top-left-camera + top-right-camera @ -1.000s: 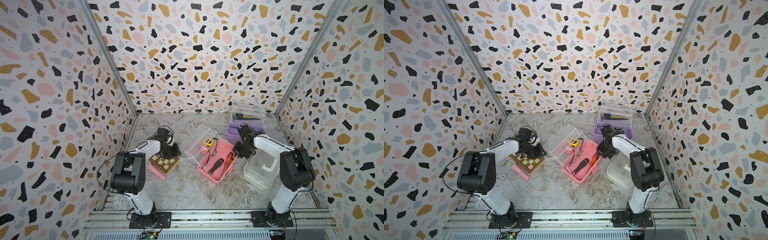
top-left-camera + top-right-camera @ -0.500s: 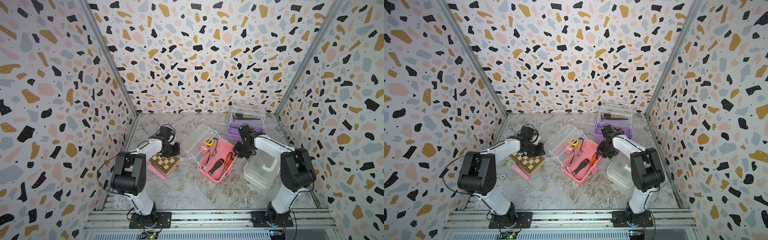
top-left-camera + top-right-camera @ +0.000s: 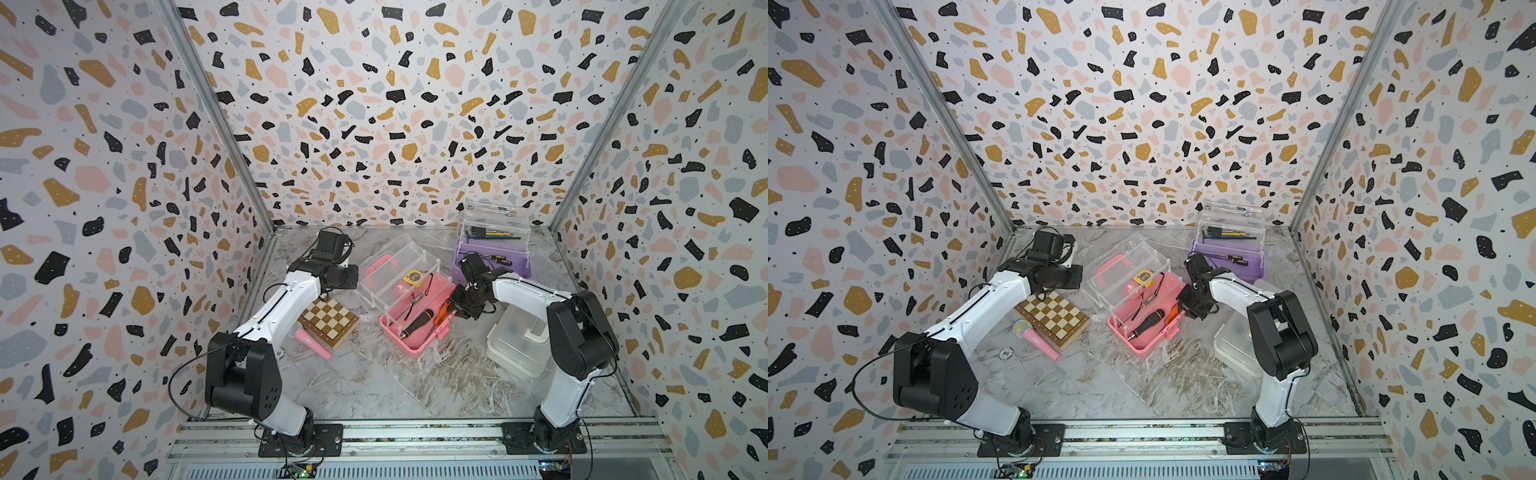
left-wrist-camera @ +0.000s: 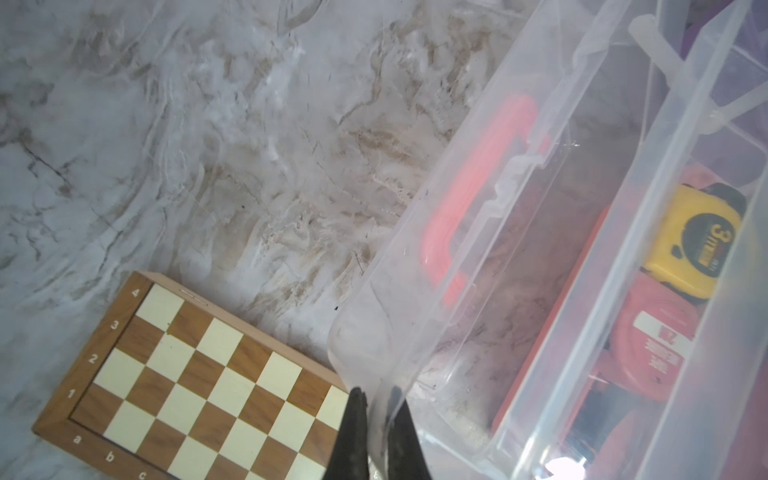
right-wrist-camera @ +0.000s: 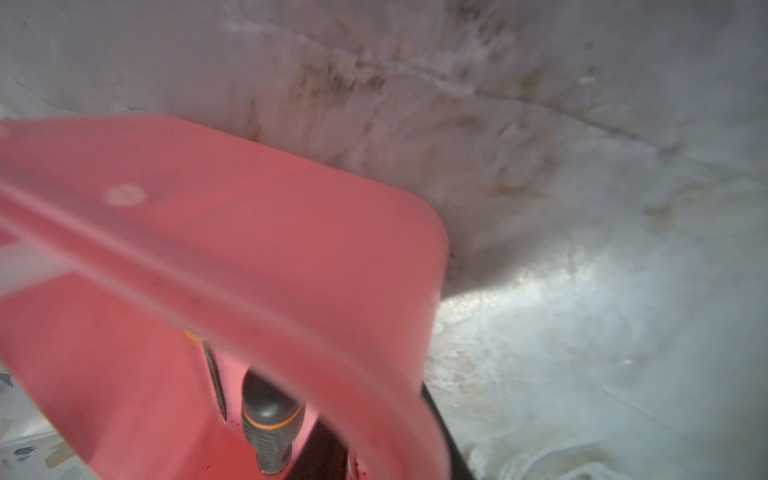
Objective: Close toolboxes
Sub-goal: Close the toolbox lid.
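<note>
The tools inside still lie uncovered, so the robot will next swing the lid's corner edge in its left gripper up and over toward the open pink base and release it there.
The pink toolbox [image 3: 415, 336] [image 3: 1144, 338] lies open at mid-table, its clear lid [image 3: 395, 270] [image 4: 478, 291] tipped back. My left gripper [image 3: 356, 276] [image 3: 1080, 277] [image 4: 376, 395] is shut on that lid's near corner edge. My right gripper [image 3: 451, 305] [image 3: 1177, 305] [image 5: 380, 436] straddles the pink base's right wall, with one finger inside by a black screwdriver [image 5: 270, 424]. Whether it presses the wall is unclear. The purple toolbox [image 3: 490, 268] stands at the back right, and its lid [image 3: 494, 224] is upright. The white toolbox [image 3: 515, 340] sits lid-down beneath my right arm.
A wooden chessboard box [image 3: 330, 322] [image 4: 199, 374] lies just left of the pink lid, under my left arm. A pink microphone [image 3: 1038, 340] and a small chip [image 3: 1005, 353] lie in front of it. Patterned walls close in three sides.
My left gripper has moved from above the chessboard's back corner over to the pink toolbox's clear lid and closed on its edge. The right arm has moved a little to the left, along with the pink toolbox.
</note>
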You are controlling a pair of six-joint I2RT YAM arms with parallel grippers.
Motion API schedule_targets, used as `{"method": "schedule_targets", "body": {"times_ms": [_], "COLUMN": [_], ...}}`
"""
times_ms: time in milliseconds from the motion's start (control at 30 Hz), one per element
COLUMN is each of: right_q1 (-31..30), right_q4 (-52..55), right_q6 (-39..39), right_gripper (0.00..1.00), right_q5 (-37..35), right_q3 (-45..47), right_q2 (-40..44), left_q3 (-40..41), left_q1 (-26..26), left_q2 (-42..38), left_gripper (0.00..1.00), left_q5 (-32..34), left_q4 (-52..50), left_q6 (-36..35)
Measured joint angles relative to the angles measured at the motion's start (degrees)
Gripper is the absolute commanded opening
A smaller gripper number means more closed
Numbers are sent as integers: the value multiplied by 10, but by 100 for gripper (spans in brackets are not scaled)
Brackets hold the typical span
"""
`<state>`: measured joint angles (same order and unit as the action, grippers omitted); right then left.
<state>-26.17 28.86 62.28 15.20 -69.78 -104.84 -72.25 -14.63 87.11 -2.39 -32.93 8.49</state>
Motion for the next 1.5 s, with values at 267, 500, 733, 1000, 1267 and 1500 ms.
{"method": "schedule_targets", "body": {"times_ms": [267,500,733,1000,1267,1500], "right_q1": [-3,-4,-4,-10,-17,-4], "right_q4": [-44,-80,-93,-157,-208,-171], "right_q6": [19,38,42,56,62,36], "right_gripper": [26,26,27,32,45,51], "right_q5": [9,8,9,23,48,58], "right_q3": [-24,-30,-30,-13,19,54], "right_q2": [-39,-52,-55,-56,-45,30], "left_q3": [9,50,86,101,102,77], "left_q1": [-31,-67,-119,-179,-188,-187], "left_q2": [-56,-107,-156,-176,-178,-148], "left_gripper": [0,0,3,47,73,85], "left_q5": [15,40,55,-26,-85,-109], "left_q4": [0,15,36,38,31,35], "left_q6": [-15,-19,-32,-25,13,53]}}
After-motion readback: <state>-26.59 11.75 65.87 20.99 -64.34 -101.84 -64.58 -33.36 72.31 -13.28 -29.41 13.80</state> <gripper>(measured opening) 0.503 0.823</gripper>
